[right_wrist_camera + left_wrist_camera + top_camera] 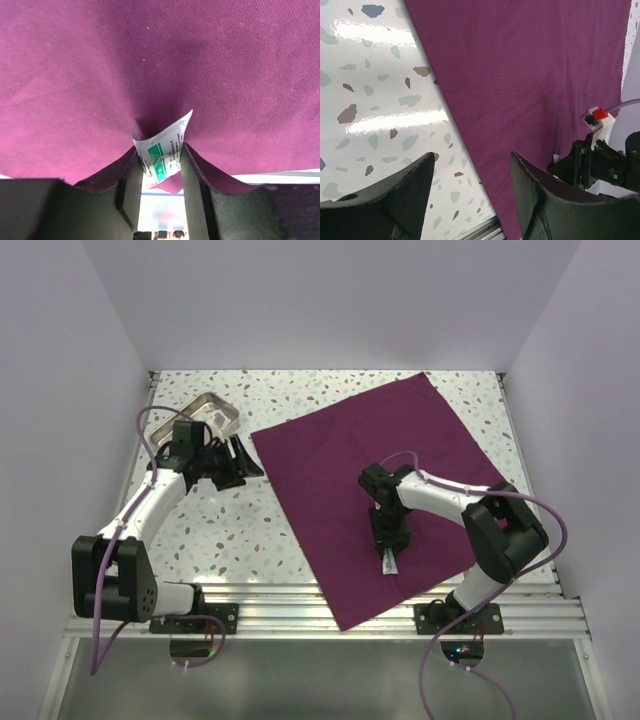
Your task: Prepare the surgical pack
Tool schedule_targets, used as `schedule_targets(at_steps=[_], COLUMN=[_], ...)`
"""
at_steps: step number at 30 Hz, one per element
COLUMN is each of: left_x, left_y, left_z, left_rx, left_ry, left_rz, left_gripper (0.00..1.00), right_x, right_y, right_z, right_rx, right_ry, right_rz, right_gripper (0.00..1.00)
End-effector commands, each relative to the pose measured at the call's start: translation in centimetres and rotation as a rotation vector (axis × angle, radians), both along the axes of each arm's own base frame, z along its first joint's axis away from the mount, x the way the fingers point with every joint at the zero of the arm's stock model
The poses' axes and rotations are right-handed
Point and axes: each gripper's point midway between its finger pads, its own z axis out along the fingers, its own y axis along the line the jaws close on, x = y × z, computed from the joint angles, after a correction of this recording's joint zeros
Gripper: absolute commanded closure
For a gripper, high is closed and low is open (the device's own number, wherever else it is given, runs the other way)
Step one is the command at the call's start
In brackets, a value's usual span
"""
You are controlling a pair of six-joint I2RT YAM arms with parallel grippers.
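Observation:
Next, my left gripper shifts to the right in the top view, across the cloth, and closes on the packet's near end (390,568), because it juts past the right gripper.
The surgical pack is a deep purple cloth (370,460) spread flat in a diamond shape across the right half of the table. My right gripper (387,548) presses down on the cloth's near part and is shut on a small white and green packet (388,562). In the right wrist view the packet (165,135) is curled between the two fingers (127,175), over the cloth (150,60). My left gripper (245,462) hovers open just off the cloth's left corner. In the left wrist view it (471,157) stands over the cloth's edge (530,75) with nothing between its jaws.
A shallow metal tray (207,415) sits at the back left, behind the left gripper. Speckled tabletop (230,530) lies bare left of the cloth. A metal rail (300,612) runs along the near edge. White walls close in the sides and back.

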Motion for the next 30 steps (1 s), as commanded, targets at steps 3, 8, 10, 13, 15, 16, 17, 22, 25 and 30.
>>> schedule_targets(at_steps=[3,8,10,13,15,16,17,22,25,30], left_x=[0.9,-0.1,-1.5,-2.3,-3.0,-3.0,-3.5,-3.4,-2.9,-2.1], left_y=[-1.9,-6.3,-8.5,-11.3,-12.9,-13.4,-14.2,-16.3,-17.1,-17.9], left_z=[1.8,2.6,2.2,2.8,2.9,2.8,2.9,2.9,3.0,2.1], left_rx=[-0.047,-0.168,-0.220,-0.262,-0.267,-0.270,-0.273,-0.278,-0.297,-0.311], left_ry=[-0.082,-0.128,-0.119,-0.150,-0.160,-0.158,-0.158,-0.170,-0.183,-0.154], left_rz=[-0.086,-0.221,-0.284,-0.358,-0.408,-0.422,-0.452,-0.503,-0.521,-0.533], left_gripper=[0.34,0.32,0.32,0.32,0.31,0.31,0.31,0.30,0.30,0.30], right_x=[1.3,4.2,6.2,8.8,9.8,11.1,11.6,13.9,14.7,15.2], right_y=[0.8,2.8,4.3,6.5,7.6,8.6,9.1,12.5,13.5,14.3], right_z=[1.9,5.1,7.1,9.0,9.2,10.4,10.8,11.5,11.5,11.4], right_rx=[0.014,0.055,0.092,0.147,0.182,0.211,0.224,0.320,0.345,0.382], right_ry=[-0.049,-0.114,-0.158,-0.180,-0.152,-0.187,-0.189,-0.157,-0.149,-0.133], right_rz=[-0.007,-0.002,-0.001,-0.008,-0.024,-0.026,-0.029,-0.057,-0.072,-0.085], right_gripper=[0.63,0.62,0.61,0.60,0.60,0.60,0.60,0.60,0.59,0.60])
